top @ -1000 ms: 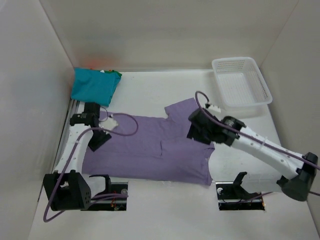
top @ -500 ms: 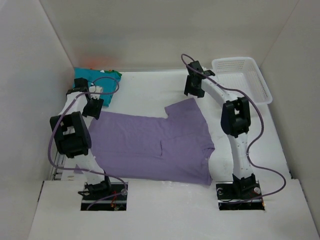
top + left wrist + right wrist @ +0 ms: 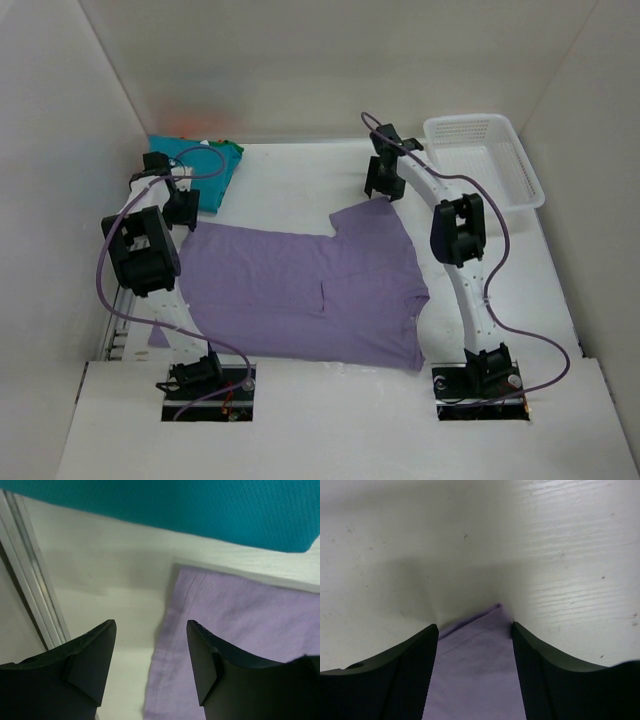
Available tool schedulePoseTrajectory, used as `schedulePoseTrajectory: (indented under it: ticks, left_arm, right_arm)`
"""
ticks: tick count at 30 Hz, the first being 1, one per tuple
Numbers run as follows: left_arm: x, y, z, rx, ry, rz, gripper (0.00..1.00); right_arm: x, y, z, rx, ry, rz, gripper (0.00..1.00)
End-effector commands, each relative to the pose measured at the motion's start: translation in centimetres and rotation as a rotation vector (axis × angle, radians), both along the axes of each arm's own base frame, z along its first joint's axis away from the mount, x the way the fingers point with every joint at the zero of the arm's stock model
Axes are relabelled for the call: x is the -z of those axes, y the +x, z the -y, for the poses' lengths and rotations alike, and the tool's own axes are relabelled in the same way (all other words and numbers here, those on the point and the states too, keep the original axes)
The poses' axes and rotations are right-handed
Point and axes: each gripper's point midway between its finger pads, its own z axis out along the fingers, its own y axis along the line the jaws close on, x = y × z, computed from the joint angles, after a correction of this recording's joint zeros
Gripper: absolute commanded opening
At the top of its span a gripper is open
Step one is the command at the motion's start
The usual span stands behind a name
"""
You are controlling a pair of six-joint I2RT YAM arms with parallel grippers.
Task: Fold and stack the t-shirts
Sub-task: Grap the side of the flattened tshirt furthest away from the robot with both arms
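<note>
Next, my right gripper stays low over the far sleeve's tip, then closes its fingers there, since the sleeve corner already lies between them.
The lavender t-shirt (image 3: 300,290) lies spread flat in the middle of the table. My left gripper (image 3: 182,212) is open over its far left corner. In the left wrist view the open gripper (image 3: 150,630) straddles the lavender hem (image 3: 240,625). My right gripper (image 3: 382,190) is open at the tip of the far sleeve. In the right wrist view the gripper (image 3: 475,630) has the sleeve corner (image 3: 475,670) between its jaws. The folded teal t-shirt (image 3: 200,170) lies at the back left and also shows in the left wrist view (image 3: 175,505). A dark green edge (image 3: 233,148) peeks from under it. The orange shirt is hidden.
A white lattice basket (image 3: 468,119) stands at the back right, just right of my right arm. White walls close in the left, back and right sides. A metal rail (image 3: 30,580) runs along the table's left edge beside my left gripper.
Both arms have reached from the middle of the lavender shirt to its far edge. The left gripper now stands at the far left corner, the right at the far sleeve tip.
</note>
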Motion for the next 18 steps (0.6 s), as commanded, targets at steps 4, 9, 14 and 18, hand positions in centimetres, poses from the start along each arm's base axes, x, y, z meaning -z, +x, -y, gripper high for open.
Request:
schedulePoseTrajectory:
  ticks: [4,9,14,18]
  left_arm:
    - [-0.3,1.6,1.4,0.01,-0.057,0.033,0.57]
    - [0.6,1.9,3.4,0.059,-0.079,0.014,0.58]
    - [1.2,2.4,3.7,0.048,-0.087,0.012,0.57]
    - [-0.4,3.6,3.3,0.03,-0.09,0.077,0.57]
  right_arm:
    - [0.3,-1.9,-0.5,-0.033,0.014,-0.088,0.57]
    - [0.5,-2.6,-1.0,-0.051,0.038,-0.117,0.12]
    - [-0.8,-2.4,-1.4,-0.066,0.044,-0.087,0.0]
    - [-3.3,-2.0,-2.3,-0.087,0.061,-0.016,0.0]
